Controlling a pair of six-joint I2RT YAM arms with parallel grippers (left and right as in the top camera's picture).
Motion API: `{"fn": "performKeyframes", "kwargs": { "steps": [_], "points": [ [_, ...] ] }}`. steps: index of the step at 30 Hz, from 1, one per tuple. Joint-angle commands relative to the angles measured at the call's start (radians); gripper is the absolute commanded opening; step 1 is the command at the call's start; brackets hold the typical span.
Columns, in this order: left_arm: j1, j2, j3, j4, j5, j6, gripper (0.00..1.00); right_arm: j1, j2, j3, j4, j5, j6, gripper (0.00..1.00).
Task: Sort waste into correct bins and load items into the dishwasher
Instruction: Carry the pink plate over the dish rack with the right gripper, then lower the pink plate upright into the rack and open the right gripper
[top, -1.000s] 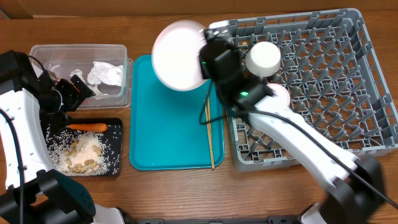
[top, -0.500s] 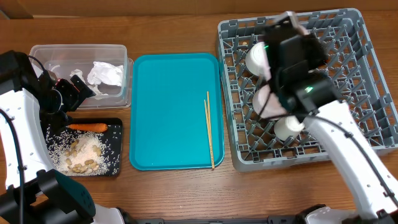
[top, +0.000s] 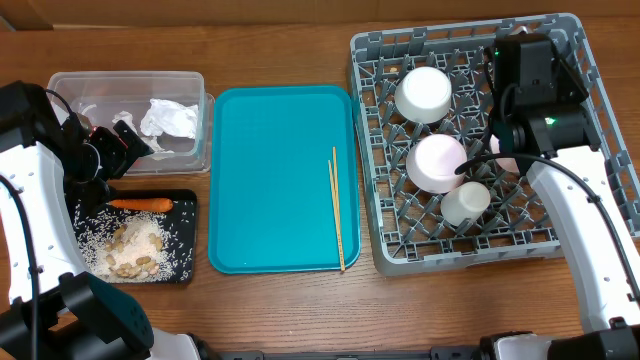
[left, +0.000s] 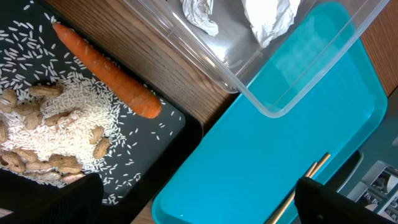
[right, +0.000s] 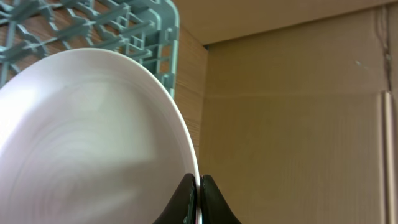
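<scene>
The right gripper lowers the plate (top: 499, 146) to the left in the overhead view next and releases it, since free pegs beside the bowls lie there.
My right gripper (right: 198, 186) is shut on the rim of the round white plate (right: 93, 137). In the overhead view it (top: 505, 135) holds the plate (top: 499, 146) edge-on over the grey dish rack (top: 570, 200). Two white bowls (top: 423, 93) (top: 437, 162) and a white cup (top: 465, 203) sit in the rack. The chopsticks (top: 337, 215) lie on the teal tray (top: 270, 180). My left gripper (top: 120, 140) (left: 199, 205) is open and empty by the clear tub (top: 125, 80), which holds the tissue (top: 168, 118). The carrot (top: 140, 204) and rice with scraps (top: 130, 245) lie in the black tray (top: 188, 215). I see no red wrapper.
A brown cardboard wall (right: 298, 112) stands right behind the rack's far edge (right: 168, 25). The rack's upright pegs surround the bowls and cup. Bare wooden table (top: 300, 300) runs along the front.
My right arm has carried the plate from above the teal tray rightward over the rack, and the plate has turned on edge. The left arm has not moved.
</scene>
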Motion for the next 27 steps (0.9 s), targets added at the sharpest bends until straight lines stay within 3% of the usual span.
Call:
{"fn": "performKeyframes", "kwargs": {
  "steps": [1, 7, 12, 17, 23, 27],
  "points": [
    [-0.002, -0.01, 0.022, 0.001, 0.013, 0.021, 1.0, 0.004, 0.027, -0.001, 0.004, -0.048, -0.019, 0.04],
    [-0.002, -0.01, 0.022, 0.001, 0.013, 0.021, 1.0, 0.004, 0.084, -0.023, 0.034, -0.051, -0.231, 0.04],
    [-0.002, -0.01, 0.022, 0.001, 0.013, 0.021, 1.0, 0.005, 0.11, -0.023, 0.106, -0.051, -0.298, 0.04],
    [-0.002, -0.01, 0.022, 0.001, 0.013, 0.022, 1.0, 0.005, 0.112, -0.023, 0.103, -0.091, -0.283, 0.04],
    [-0.002, -0.01, 0.022, 0.001, 0.013, 0.021, 1.0, 0.007, 0.112, -0.023, 0.082, -0.289, -0.148, 0.04],
    [-0.002, -0.01, 0.022, 0.001, 0.013, 0.021, 1.0, 0.006, 0.112, -0.023, 0.072, -0.317, -0.108, 0.04]
  ]
}}
